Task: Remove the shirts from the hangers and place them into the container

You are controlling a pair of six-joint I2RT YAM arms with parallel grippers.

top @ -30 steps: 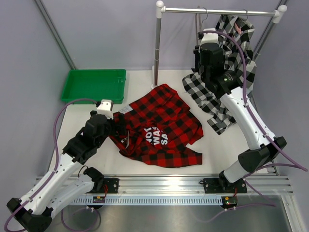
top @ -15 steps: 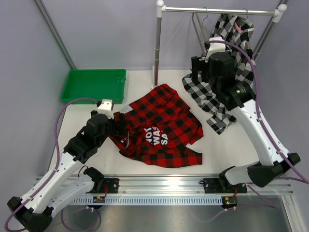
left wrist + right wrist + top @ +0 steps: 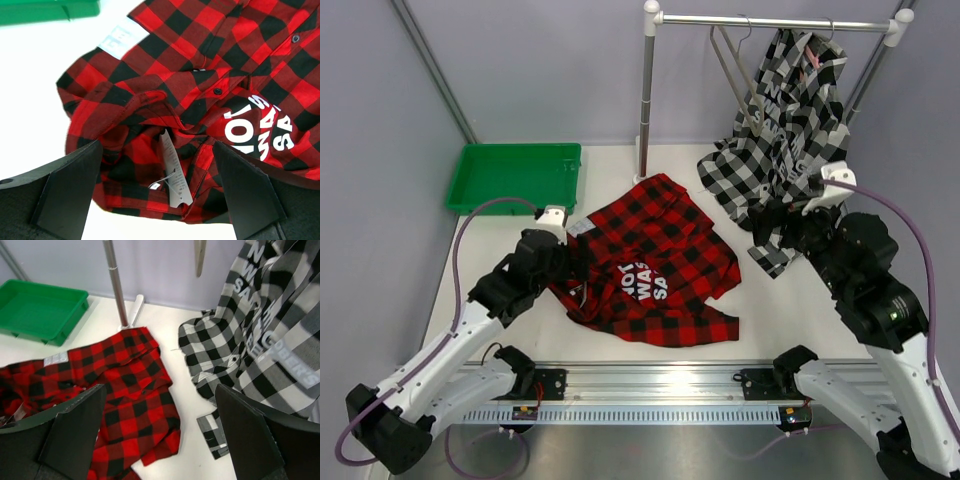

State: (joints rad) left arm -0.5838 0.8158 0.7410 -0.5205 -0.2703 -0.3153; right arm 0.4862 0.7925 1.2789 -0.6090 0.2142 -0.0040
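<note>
I next move my left gripper down and to the right in the top view onto the red-and-black shirt's fold beside the white lettering, since it is below and to that side.
The red-and-black shirt (image 3: 650,260) lies crumpled on the table, off any hanger. My left gripper (image 3: 570,264) hovers open over its left edge; in the left wrist view the shirt (image 3: 200,90) and its white tag sit between the spread fingers of that gripper (image 3: 157,165). The black-and-white shirt (image 3: 780,130) hangs from the rail, its lower part draped on the table. A bare hanger (image 3: 732,60) hangs to its left. My right gripper (image 3: 772,225) is open, high up, just in front of that shirt (image 3: 260,340), holding nothing (image 3: 161,400). The green container (image 3: 515,175) holds nothing.
The rack's upright pole (image 3: 647,90) stands at the back centre, its rail (image 3: 770,22) running right. Grey walls close in the left, back and right sides. The metal base rail (image 3: 650,385) lies along the near edge.
My right arm has pulled away from the rack rail, down toward the near right, and its jaws have opened. My left arm shifted slightly right over the red shirt.
</note>
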